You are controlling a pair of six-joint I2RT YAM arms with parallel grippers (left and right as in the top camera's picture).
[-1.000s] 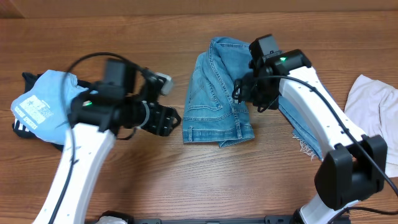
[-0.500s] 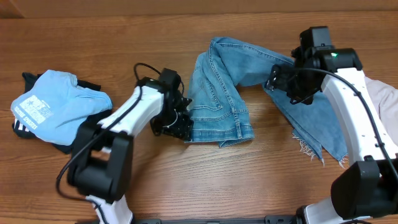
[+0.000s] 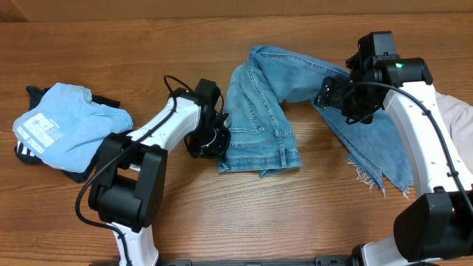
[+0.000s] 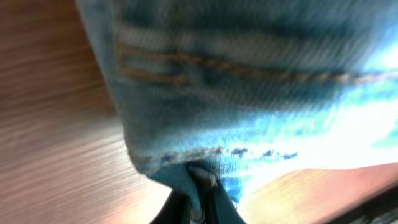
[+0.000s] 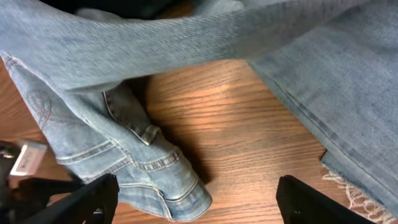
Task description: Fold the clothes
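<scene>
The jeans' crumpled waist needs to go up and to the left in the overhead view, toward bare wood by the sky-blue shirt, where my left gripper should release it.
The light-blue jeans (image 3: pixel 259 111) lie crumpled in the middle of the table, with one leg (image 3: pixel 377 144) stretched toward the front right and ending in a frayed hem. My left gripper (image 3: pixel 214 139) is at the left edge of the waist part, shut on a fold of the denim. In the left wrist view the fingertips (image 4: pixel 200 180) pinch the seamed denim edge (image 4: pixel 249 93). My right gripper (image 3: pixel 341 103) hovers open above the upper part of that leg. In the right wrist view its fingers (image 5: pixel 93 196) stand far apart over the waistband corner (image 5: pixel 161 180), with nothing between them.
A sky-blue printed shirt (image 3: pixel 66 129) lies on a black garment (image 3: pixel 44 159) at the far left. A cream-white garment (image 3: pixel 454 122) lies at the right edge. Bare wooden table (image 3: pixel 222 214) runs along the front.
My left gripper has reached the jeans' left edge and shut on the denim. My right arm moved right off the middle of the jeans early in the last second and has since held still.
</scene>
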